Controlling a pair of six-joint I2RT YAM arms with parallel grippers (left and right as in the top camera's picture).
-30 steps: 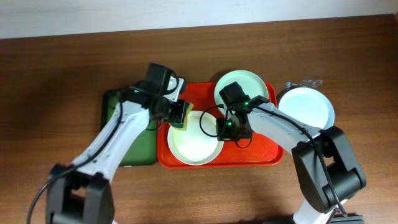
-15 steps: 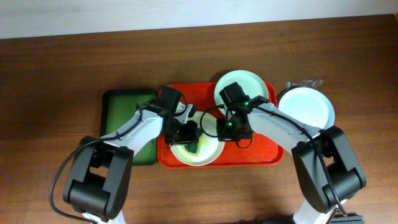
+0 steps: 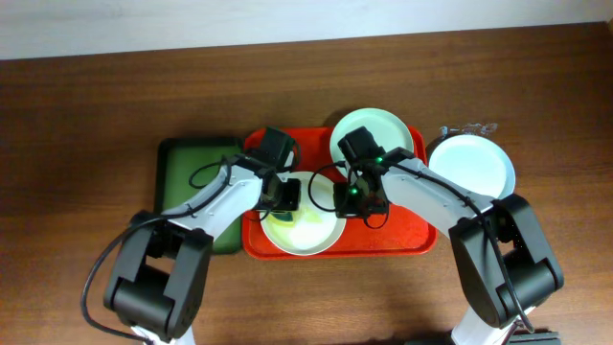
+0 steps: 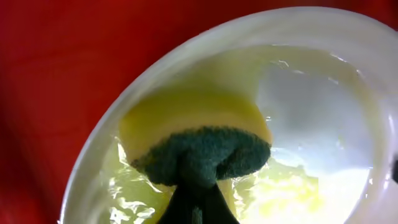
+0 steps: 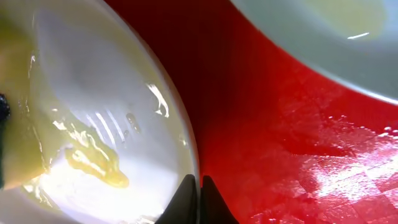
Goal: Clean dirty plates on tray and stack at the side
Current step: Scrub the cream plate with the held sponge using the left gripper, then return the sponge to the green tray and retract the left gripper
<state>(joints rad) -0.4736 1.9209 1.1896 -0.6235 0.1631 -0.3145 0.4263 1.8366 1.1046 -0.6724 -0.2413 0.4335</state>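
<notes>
My left gripper sweeps the sponge across the smeared plate next, then lifts it over the plate's rim and lowers it onto the green tray (image 3: 199, 179) alongside.
The red tray (image 3: 412, 235) holds two plates. The near dirty plate (image 3: 311, 235) carries a yellow smear (image 5: 93, 167). My left gripper (image 3: 283, 196) is shut on a yellow sponge with a green scouring side (image 4: 202, 152) and presses it onto this plate's left part (image 4: 311, 112). My right gripper (image 3: 351, 198) is shut on the plate's right rim (image 5: 194, 155), its fingertips (image 5: 199, 190) pinched together at the rim. A second plate (image 3: 378, 129) lies at the tray's back right, also in the right wrist view (image 5: 323, 37). A third plate (image 3: 474, 165) lies on the table, right of the tray.
A dark green tray (image 3: 187, 172) lies left of the red tray, under my left arm. A small clear object (image 3: 469, 127) lies behind the right-hand plate. The wooden table (image 3: 96, 115) stretches to both sides.
My left gripper has carried the sponge from the near plate's back left rim over its middle to its left part. The right arm has not moved.
</notes>
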